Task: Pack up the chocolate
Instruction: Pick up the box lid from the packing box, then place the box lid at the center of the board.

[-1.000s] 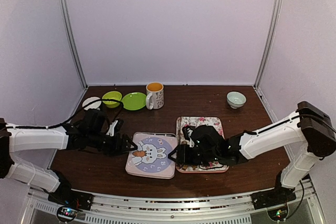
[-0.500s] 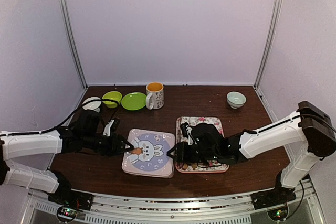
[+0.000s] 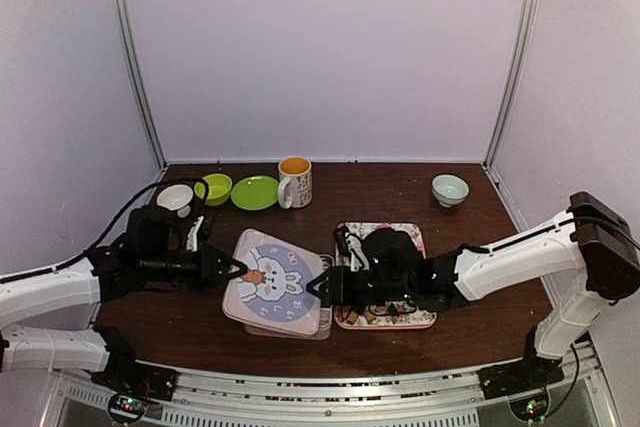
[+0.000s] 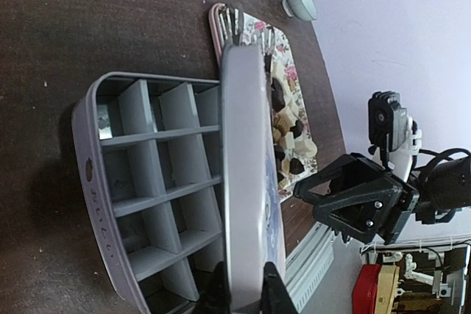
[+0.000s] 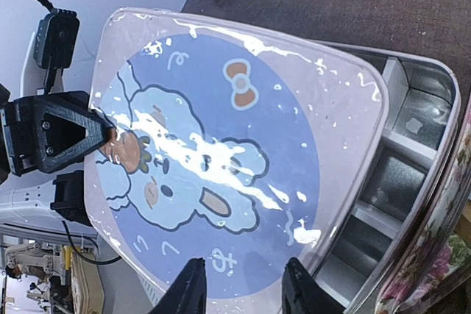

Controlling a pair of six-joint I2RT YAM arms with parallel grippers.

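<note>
My left gripper swings the lid away from the tray point(image 3: 418, 238) next, then flips it and lowers it onto the bare table beside the box.
The chocolate point(image 3: 384, 311) lies as small dark and cream pieces point(image 4: 287, 139) on the pink floral tray point(image 3: 418, 238). A grey compartment box point(image 4: 147, 182) stands to the tray's left, and its cells show no pieces. Its bunny-print lid point(image 3: 270, 282) is raised and tilted over the box. My left gripper point(image 3: 237, 271) is shut on the lid's left edge point(image 4: 246, 167). At the lid's right edge my right gripper point(image 3: 318, 290) is open, its fingertips point(image 5: 193, 284) just in front of the lid's printed face point(image 5: 221, 152), not pinching it.
A mug point(image 3: 295, 180), a green plate point(image 3: 256, 192), a green bowl point(image 3: 213, 188) and a white bowl point(image 3: 176, 198) stand at the back left. A pale bowl point(image 3: 449, 188) sits at the back right. The booth walls close in on three sides.
My left gripper has closed on the lid's left edge, drawn back to the left and lifted it, so the lid now tilts up off the box. My right gripper followed leftwards.
</note>
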